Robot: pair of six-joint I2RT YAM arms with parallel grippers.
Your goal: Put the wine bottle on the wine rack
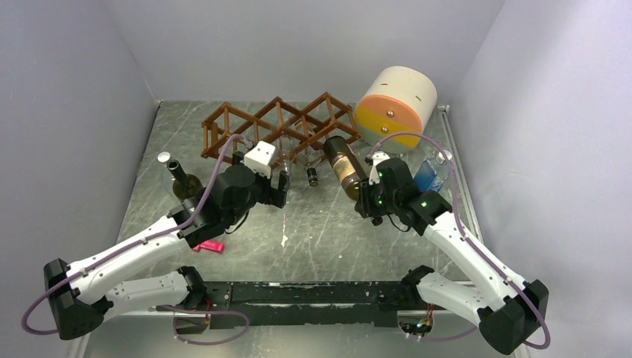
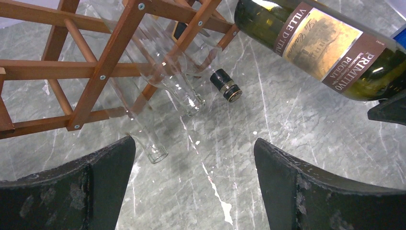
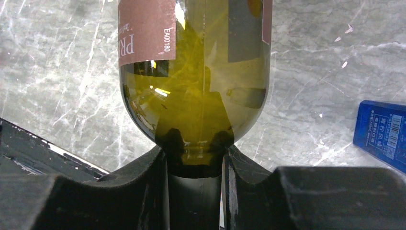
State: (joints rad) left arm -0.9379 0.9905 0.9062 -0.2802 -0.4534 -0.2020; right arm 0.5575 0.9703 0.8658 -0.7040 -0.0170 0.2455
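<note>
The bottle's base already faces the rack slot nearest the cylinder. My right gripper will next push outward, slide the bottle into that slot and then let go of it.
The wine bottle [image 1: 343, 168], dark green with a brown and gold label, is held by its neck in my right gripper [image 1: 367, 196], which is shut on it. Its base points at the right end of the reddish-brown lattice wine rack [image 1: 279, 125]. In the right wrist view the neck sits between the fingers [image 3: 153, 182] and the body [image 3: 196, 96] hangs above the marble floor. My left gripper [image 1: 282, 186] is open and empty in front of the rack. The left wrist view shows the rack [image 2: 103, 67], the wine bottle [image 2: 325, 48] at upper right and the wide-open gripper [image 2: 194, 158].
Clear glass bottles [image 2: 177, 88] and a black-capped bottle neck [image 2: 226, 85] stick out of the rack. A green bottle [image 1: 182, 181] stands at the left. A cream, orange and yellow cylinder [image 1: 395, 104] lies at back right. A blue box [image 3: 383, 132] and a pink object [image 1: 209, 246] lie nearby.
</note>
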